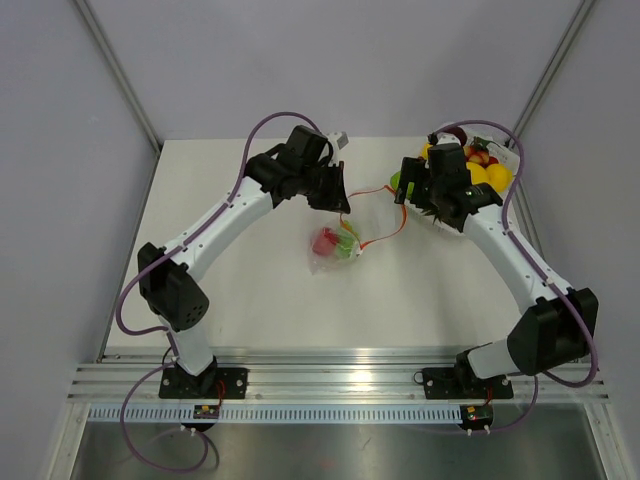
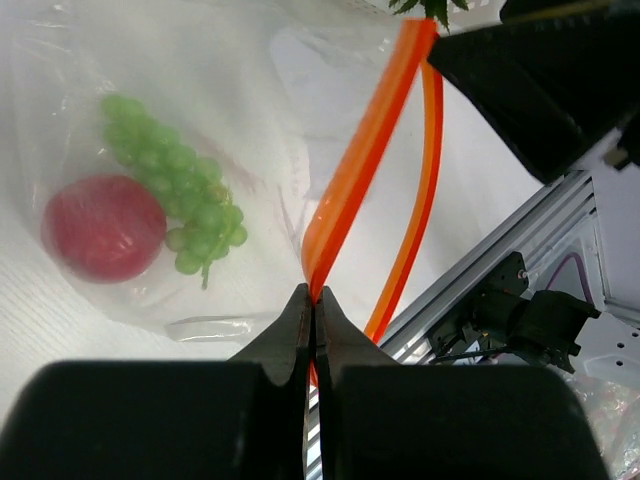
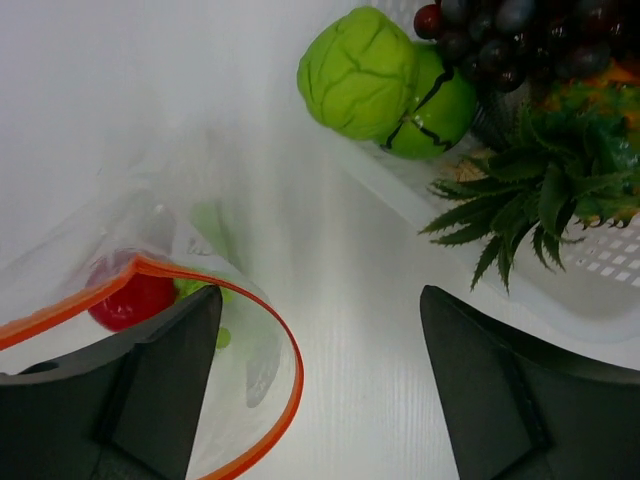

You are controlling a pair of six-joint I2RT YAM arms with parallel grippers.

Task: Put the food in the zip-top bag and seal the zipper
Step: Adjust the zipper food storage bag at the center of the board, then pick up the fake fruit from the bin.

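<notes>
My right gripper moves outward next, then down over the green cabbage [image 1: 396,180] [image 3: 356,74] at the tray's edge, since the bag's zipper is still open.
The clear zip-top bag [image 1: 333,252] lies mid-table with a red round fruit [image 2: 103,227] and a bunch of green grapes [image 2: 180,190] inside. Its orange-red zipper [image 1: 375,190] stands open in a loop. My left gripper [image 1: 340,205] is shut on one end of the zipper [image 2: 330,215], holding it up above the bag. My right gripper [image 1: 408,195] is open at the other end of the loop. In the right wrist view the zipper [image 3: 285,345] curves round the tip of my left finger [image 3: 165,370]. The red fruit [image 3: 130,300] shows through the plastic.
A white tray [image 1: 500,195] at the back right holds several toy fruits, close behind my right gripper. The right wrist view shows its rim [image 3: 480,275], a green cabbage [image 3: 360,70], dark grapes [image 3: 490,25] and pineapple leaves [image 3: 520,200].
</notes>
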